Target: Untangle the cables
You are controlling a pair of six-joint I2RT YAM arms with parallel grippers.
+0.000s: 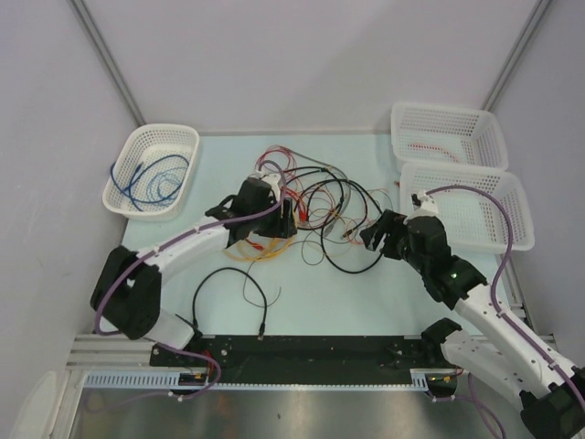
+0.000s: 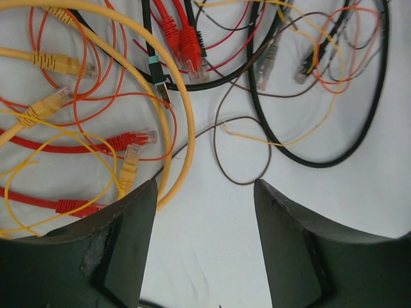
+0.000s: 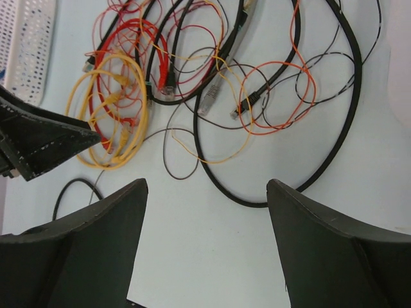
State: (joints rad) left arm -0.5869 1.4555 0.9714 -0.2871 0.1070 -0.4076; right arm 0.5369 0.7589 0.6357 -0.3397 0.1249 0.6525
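My left gripper has to go down next onto the thick yellow coil's outer strand (image 2: 191,127).
The cables (image 1: 315,206) lie in a tangle at the middle of the table: red, yellow, orange, thin brown and thick black loops over one another. My left gripper (image 1: 281,229) hovers over the tangle's left part, open and empty (image 2: 205,183). A yellow coil (image 2: 173,96) and red plugs (image 2: 183,38) lie just beyond its left finger. My right gripper (image 1: 375,236) stands at the tangle's right edge, open with nothing between its fingers (image 3: 205,186). A big black loop (image 3: 350,128) and the yellow coil (image 3: 109,128) lie ahead of it.
A separate black cable (image 1: 224,270) lies near the front edge. At the back left stands a white basket (image 1: 119,165) holding a blue cable (image 1: 151,178). Two white baskets (image 1: 489,137) (image 1: 512,215) stand at the right.
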